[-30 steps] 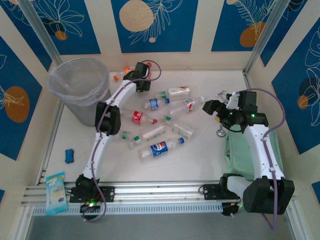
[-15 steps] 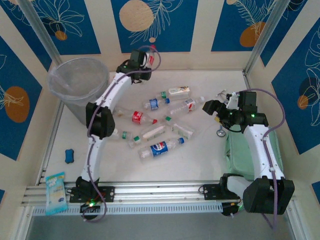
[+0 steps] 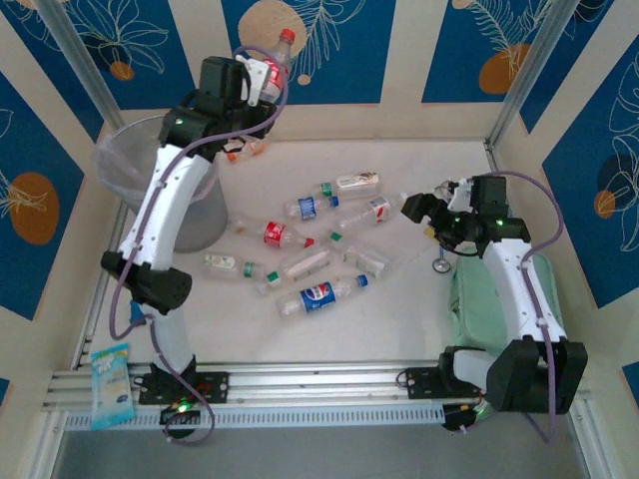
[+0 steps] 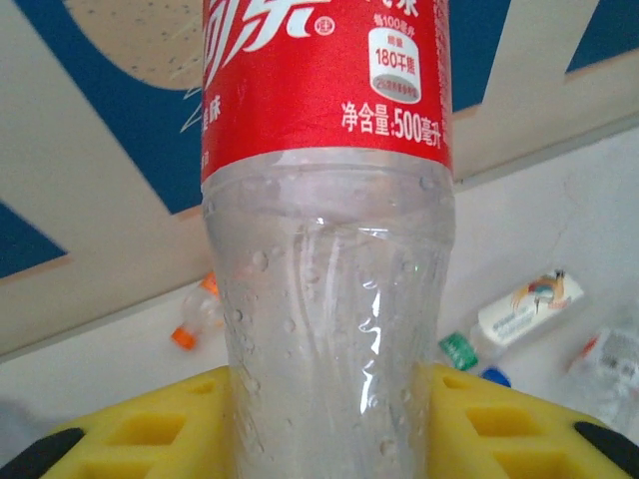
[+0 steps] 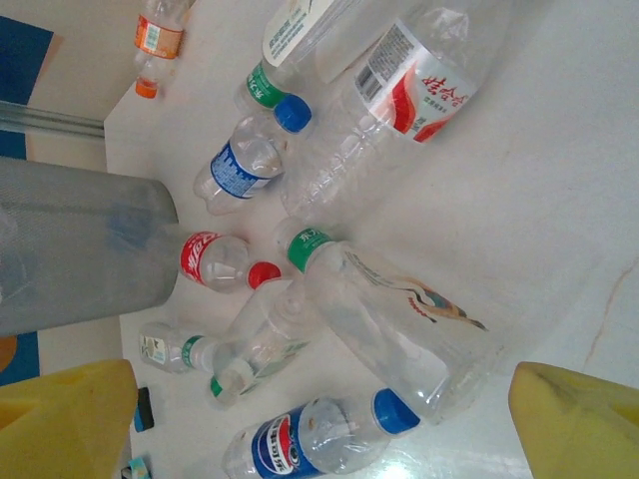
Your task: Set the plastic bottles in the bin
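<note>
My left gripper swings over the bin's opening (image 3: 139, 157) next, lowers toward it and releases the bottle from above the rim, since the red-label bottle (image 3: 270, 62) is still held outside the bin's rim.
My left gripper (image 3: 256, 82) is raised high at the back, just right of the bin (image 3: 110, 165), and is shut on a clear red-label bottle (image 3: 270, 62) with its red cap up. In the left wrist view the yellow fingers (image 4: 130, 434) press both sides of that bottle (image 4: 329, 299). Several plastic bottles lie on the table, among them a Pepsi one (image 3: 319, 297), a red-label one (image 3: 275, 234) and an orange-cap one (image 3: 243, 150). My right gripper (image 3: 419, 212) hovers open right of the pile, with a large clear bottle (image 5: 419, 319) below it.
A pale green case (image 3: 499, 299) lies under the right arm, with a small metal piece (image 3: 439, 264) beside it. A blue object (image 3: 138, 311) and a snack packet (image 3: 110, 384) lie near the front left. Walls close in the back and sides.
The left arm has lifted the red-label bottle off the back of the table and swung it up and left toward the bin. The right arm has hardly moved.
</note>
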### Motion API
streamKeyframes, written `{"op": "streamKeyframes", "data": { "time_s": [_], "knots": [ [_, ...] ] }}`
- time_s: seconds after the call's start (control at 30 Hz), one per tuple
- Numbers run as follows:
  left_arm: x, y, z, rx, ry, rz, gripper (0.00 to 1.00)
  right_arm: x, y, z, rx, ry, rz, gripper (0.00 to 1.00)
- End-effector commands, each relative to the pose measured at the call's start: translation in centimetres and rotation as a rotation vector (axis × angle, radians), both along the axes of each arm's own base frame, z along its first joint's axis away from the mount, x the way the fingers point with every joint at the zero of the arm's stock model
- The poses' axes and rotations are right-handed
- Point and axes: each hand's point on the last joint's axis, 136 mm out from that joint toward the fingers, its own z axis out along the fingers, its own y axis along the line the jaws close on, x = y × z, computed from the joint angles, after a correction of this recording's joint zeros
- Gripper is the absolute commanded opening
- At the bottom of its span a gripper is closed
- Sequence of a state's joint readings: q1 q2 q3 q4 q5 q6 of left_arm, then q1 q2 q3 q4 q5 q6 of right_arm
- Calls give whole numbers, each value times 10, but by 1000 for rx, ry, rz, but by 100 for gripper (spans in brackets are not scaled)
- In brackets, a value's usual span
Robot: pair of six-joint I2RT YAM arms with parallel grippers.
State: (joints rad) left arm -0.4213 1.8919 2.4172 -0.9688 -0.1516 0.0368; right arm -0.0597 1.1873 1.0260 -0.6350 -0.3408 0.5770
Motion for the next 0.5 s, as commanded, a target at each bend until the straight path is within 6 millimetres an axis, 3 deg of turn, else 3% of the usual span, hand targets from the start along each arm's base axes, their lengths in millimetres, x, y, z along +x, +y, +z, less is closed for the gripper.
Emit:
{"op": "streamKeyframes", "data": {
  "time_s": [0.0,0.13,0.27,0.33,0.47],
  "knots": [
    [-36,43,-2,117,87,37,0,16,9,10,27,-35,8,96],
    [-58,96,1,130,133,121,0,30,23,10,37,-49,51,96],
    [-59,147,-4,95,165,210,0,37,36,9,38,-45,89,96],
    [-56,170,-14,67,205,248,0,38,40,7,31,-48,96,96],
    [-57,194,-42,104,305,273,0,39,42,1,27,-38,94,96]
  ]
}}
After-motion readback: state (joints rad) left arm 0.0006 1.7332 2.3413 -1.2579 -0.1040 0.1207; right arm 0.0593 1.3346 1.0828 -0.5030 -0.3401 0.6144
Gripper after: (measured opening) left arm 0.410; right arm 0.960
